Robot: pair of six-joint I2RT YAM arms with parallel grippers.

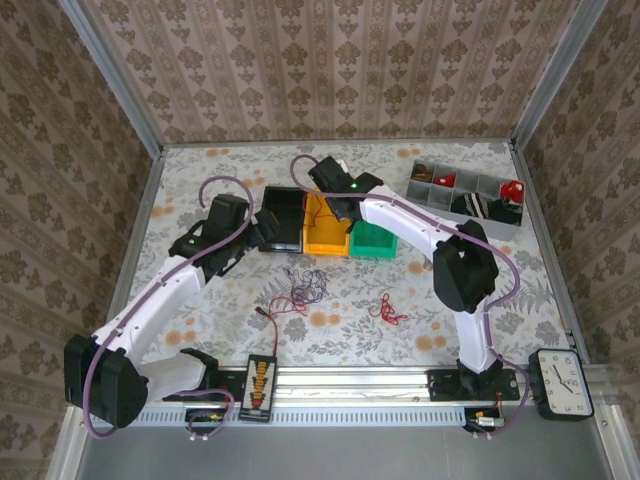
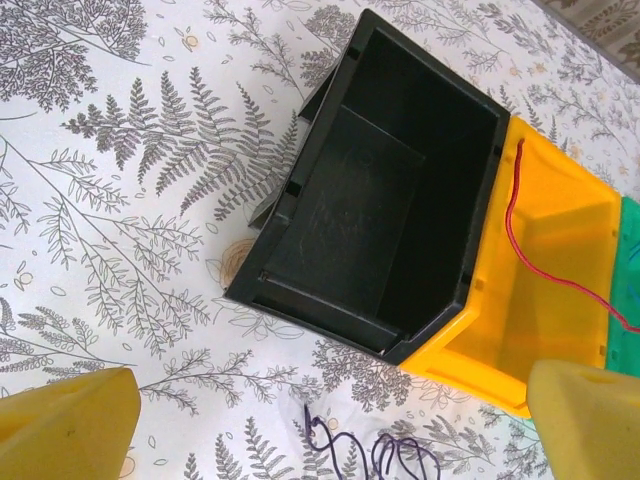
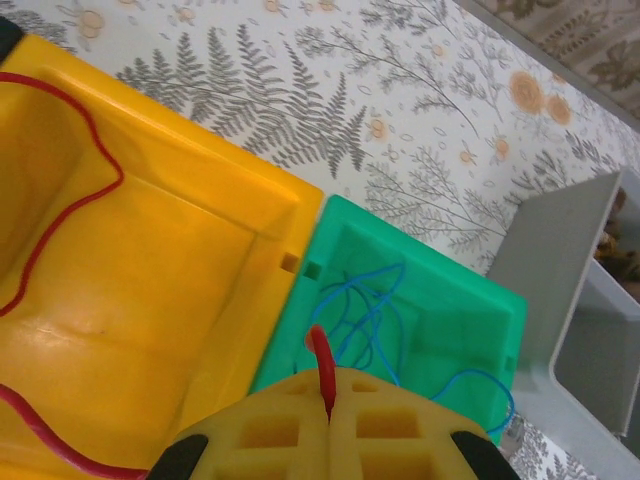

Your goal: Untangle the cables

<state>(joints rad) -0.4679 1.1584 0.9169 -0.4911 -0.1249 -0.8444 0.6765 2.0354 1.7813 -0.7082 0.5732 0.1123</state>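
Observation:
My right gripper shifts toward the black bin next and releases the red cable, since the yellow bin's bottom lies between my gripper and the black bin.
A tangle of purple and red cables (image 1: 305, 286) lies on the table in front of the bins, and a small red bunch (image 1: 388, 308) lies apart to its right. Over the yellow bin (image 3: 150, 300), my right gripper (image 3: 330, 395) is shut on a red cable (image 3: 320, 355), which trails down into that bin (image 3: 70, 200). A blue cable (image 3: 370, 310) sits in the green bin (image 3: 470, 330). Before the empty black bin (image 2: 390, 200), my left gripper (image 2: 325, 440) hangs open high above a purple cable (image 2: 400, 455). It holds nothing.
Black (image 1: 282, 215), yellow (image 1: 325, 240) and green (image 1: 375, 240) bins stand in a row mid-table. At the back right is a grey parts tray (image 1: 465, 195). A clock (image 1: 560, 382) and a black connector board (image 1: 262, 387) with its red wire sit at the near edge.

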